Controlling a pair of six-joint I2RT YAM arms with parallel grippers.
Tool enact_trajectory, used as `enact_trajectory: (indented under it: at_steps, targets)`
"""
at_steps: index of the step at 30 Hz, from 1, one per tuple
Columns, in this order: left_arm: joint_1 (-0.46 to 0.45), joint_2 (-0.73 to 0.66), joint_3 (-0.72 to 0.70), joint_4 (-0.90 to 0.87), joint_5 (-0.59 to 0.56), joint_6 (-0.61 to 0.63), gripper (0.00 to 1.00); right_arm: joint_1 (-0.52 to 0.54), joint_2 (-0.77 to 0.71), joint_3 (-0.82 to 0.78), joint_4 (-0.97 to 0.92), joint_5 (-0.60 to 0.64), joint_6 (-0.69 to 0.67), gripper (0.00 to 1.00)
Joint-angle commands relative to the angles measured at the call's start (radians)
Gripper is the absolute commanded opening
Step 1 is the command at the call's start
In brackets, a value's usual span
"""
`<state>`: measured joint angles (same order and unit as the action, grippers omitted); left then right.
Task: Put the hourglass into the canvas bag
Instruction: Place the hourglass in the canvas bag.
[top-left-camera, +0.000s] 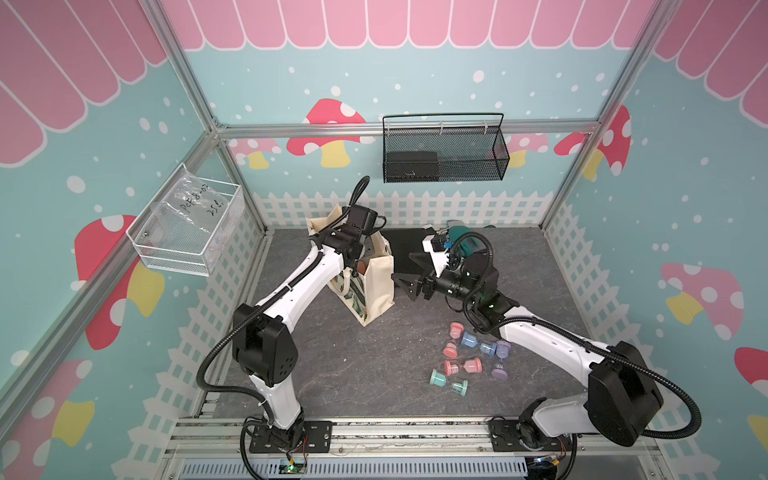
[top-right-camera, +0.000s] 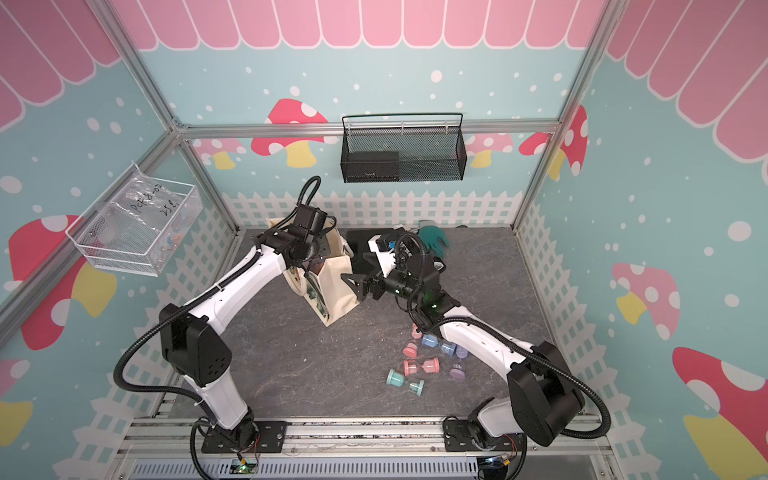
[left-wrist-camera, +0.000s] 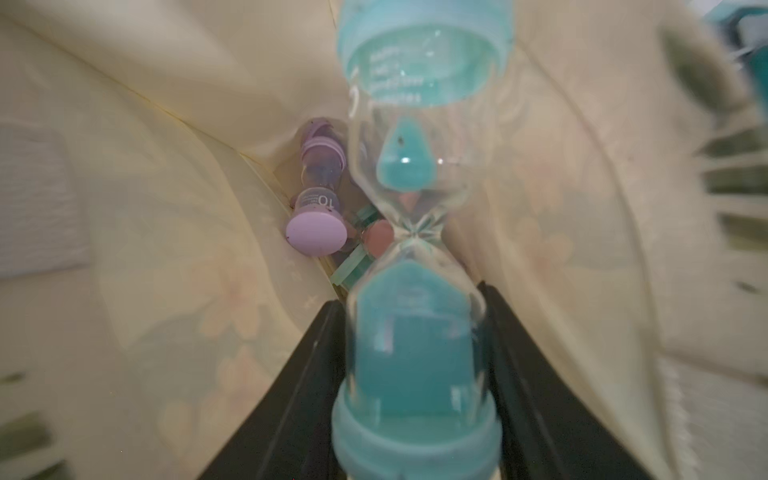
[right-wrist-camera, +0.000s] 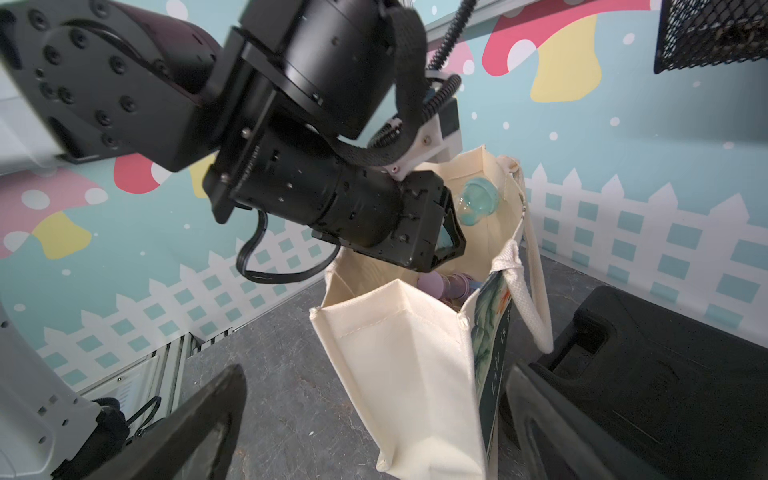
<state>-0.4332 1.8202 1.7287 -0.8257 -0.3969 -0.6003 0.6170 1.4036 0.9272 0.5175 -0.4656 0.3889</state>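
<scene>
The left gripper is above the bag's bottom, so it will next lower the teal hourglass (left-wrist-camera: 415, 345) a little between the bag's open sides and let go of it over the others there.
The cream canvas bag (top-left-camera: 376, 291) (top-right-camera: 338, 291) stands upright near the back of the table, its green printed panel (right-wrist-camera: 492, 365) on one side. My left gripper (left-wrist-camera: 413, 316) reaches down into its mouth and is shut on one bulb of a teal hourglass (left-wrist-camera: 415, 345), whose far bulb shows inside the bag (right-wrist-camera: 478, 199). A purple hourglass (left-wrist-camera: 318, 232) lies on the bag's bottom with others. My right gripper (top-left-camera: 409, 270) (top-right-camera: 359, 270) stands open beside the bag, its wide-apart fingers empty and pointing toward it.
Several loose hourglasses (top-left-camera: 469, 353), pink, blue, purple and teal, lie under my right arm. A flat black case (top-left-camera: 405, 249) (right-wrist-camera: 644, 374) lies to the right of the bag, a teal glove (top-left-camera: 465, 241) at its far right end. A black mesh basket (top-left-camera: 444, 153) and a clear wire basket (top-left-camera: 187, 228) hang on the walls.
</scene>
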Motion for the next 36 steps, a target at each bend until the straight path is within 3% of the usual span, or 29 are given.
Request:
enact_trajectory:
  at_steps: [1,14,36]
  targets:
    - [0.008,0.038,0.023,-0.045,-0.01,-0.041,0.17,0.006,0.022,0.028,-0.009,-0.013,-0.018,1.0]
    - [0.007,0.165,0.045,-0.083,-0.018,-0.051,0.35,0.006,0.021,0.021,-0.027,0.039,-0.033,0.99]
    - [0.002,0.102,0.078,-0.102,-0.031,-0.029,0.6,0.006,-0.048,-0.008,-0.042,0.114,-0.041,1.0]
